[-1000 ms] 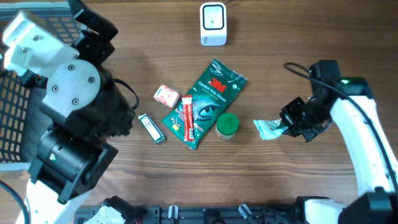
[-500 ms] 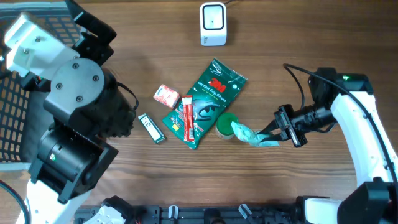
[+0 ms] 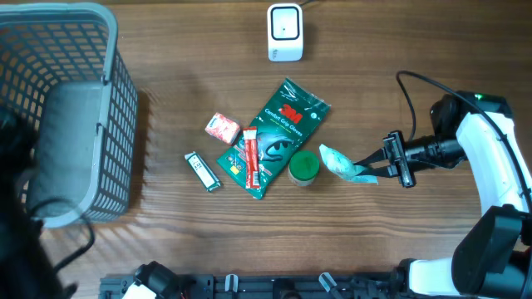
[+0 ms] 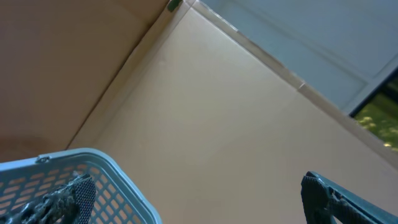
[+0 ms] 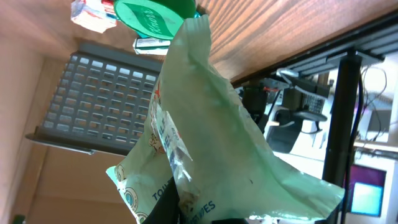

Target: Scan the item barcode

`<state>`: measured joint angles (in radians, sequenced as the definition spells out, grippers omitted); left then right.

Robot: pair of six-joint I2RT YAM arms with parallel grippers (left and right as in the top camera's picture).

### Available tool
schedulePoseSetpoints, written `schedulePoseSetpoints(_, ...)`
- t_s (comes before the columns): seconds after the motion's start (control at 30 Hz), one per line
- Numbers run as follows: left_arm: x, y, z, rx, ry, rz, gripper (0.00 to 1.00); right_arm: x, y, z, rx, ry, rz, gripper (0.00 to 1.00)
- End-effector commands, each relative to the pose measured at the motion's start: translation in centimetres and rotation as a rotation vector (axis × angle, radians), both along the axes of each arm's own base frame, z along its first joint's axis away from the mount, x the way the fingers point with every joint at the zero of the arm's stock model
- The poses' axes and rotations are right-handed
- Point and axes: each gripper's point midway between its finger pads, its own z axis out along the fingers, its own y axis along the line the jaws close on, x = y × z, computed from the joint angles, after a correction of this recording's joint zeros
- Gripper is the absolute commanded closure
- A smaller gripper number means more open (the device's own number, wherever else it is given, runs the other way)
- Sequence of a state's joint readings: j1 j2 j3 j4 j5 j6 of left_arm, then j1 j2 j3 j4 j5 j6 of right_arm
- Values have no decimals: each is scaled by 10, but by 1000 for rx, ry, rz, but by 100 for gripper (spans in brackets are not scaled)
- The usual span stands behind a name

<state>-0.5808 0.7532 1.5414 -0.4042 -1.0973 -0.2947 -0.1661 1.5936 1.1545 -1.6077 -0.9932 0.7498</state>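
Note:
My right gripper should next move outward over the white scanner point(image 3: 284, 31), then to the right in the overhead view, and let go of the packet point(image 3: 338, 162) there, because other items crowd the middle of the table.
A pale green wipes packet point(image 3: 338, 162) hangs from my right gripper point(image 3: 371, 169), which is shut on its right end well above the table, right of the green-lidded jar point(image 3: 303, 166). In the right wrist view the packet point(image 5: 217, 137) fills the frame, pinched at the bottom by the gripper point(image 5: 189, 211), with printed text showing and the jar lid point(image 5: 154, 14) beyond. The white scanner point(image 3: 284, 31) stands at the table's far edge. My left gripper point(image 4: 199, 208) is open and empty, its fingers point(image 4: 68, 198) wide apart and raised high.
A grey mesh basket point(image 3: 104, 116) fills the left side. Mid-table lie a green 3M pouch point(image 3: 287, 120), a red stick pack point(image 3: 250, 158), a small pink box point(image 3: 222, 128) and a small silver item point(image 3: 202, 171). A cable point(image 3: 407, 83) loops near the right arm.
The left arm has swung to the left edge of the overhead view, uncovering most of the basket. My right gripper carried the packet left toward the jar, then drew back slightly right and turned it.

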Motion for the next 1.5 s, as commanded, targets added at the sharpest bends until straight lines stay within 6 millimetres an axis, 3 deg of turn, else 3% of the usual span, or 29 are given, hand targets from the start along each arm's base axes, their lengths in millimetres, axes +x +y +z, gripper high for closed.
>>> schedulePoseSetpoints(0.0,-18,4,5,-2,-55,-70,0,4,-1,2,16,-55,18,95)
schedulePoseSetpoints(0.1,-27,10,6,-13,-74,-69,0,7,2,7,28,129,-100,95)
schedulePoseSetpoints(0.2,-27,10,6,-13,-73,-69,0,14,6,11,92,160,-136,95)
schedulePoseSetpoints(0.37,-38,19,7,-25,-94,-49,0,20,5,-3,104,208,-127,95)
schedulePoseSetpoints(0.67,-71,47,9,-29,-128,154,0,15,1,-10,77,48,-20,96)
schedulePoseSetpoints(0.77,-96,44,19,13,-203,99,0,9,-12,-31,-52,20,52,96)
schedulePoseSetpoints(0.87,-166,21,23,136,-367,-127,0,24,-17,-37,-92,-83,67,96)
schedulePoseSetpoints(0.93,-222,15,18,228,-465,-152,0,44,-21,-24,-111,-177,67,96)
schedulePoseSetpoints(1.03,-269,15,6,244,-544,-100,0,98,-26,13,-172,-459,69,96)
schedulePoseSetpoints(1.1,-276,9,3,261,-540,-59,0,130,-21,39,-237,-620,82,96)
schedulePoseSetpoints(1.2,-277,1,1,282,-516,14,0,168,-13,37,-465,-699,53,95)
schedulePoseSetpoints(1.27,-278,-6,0,294,-505,68,0,207,12,49,-562,-903,51,95)
schedulePoseSetpoints(1.3,-280,-9,1,302,-501,98,0,237,30,69,-658,-1094,26,95)
schedulePoseSetpoints(1.4,-284,-17,1,315,-496,156,0,275,34,93,-991,-1227,-178,95)
schedulePoseSetpoints(1.47,-285,-17,1,316,-495,160,0,294,48,89,-1056,-1257,-274,95)
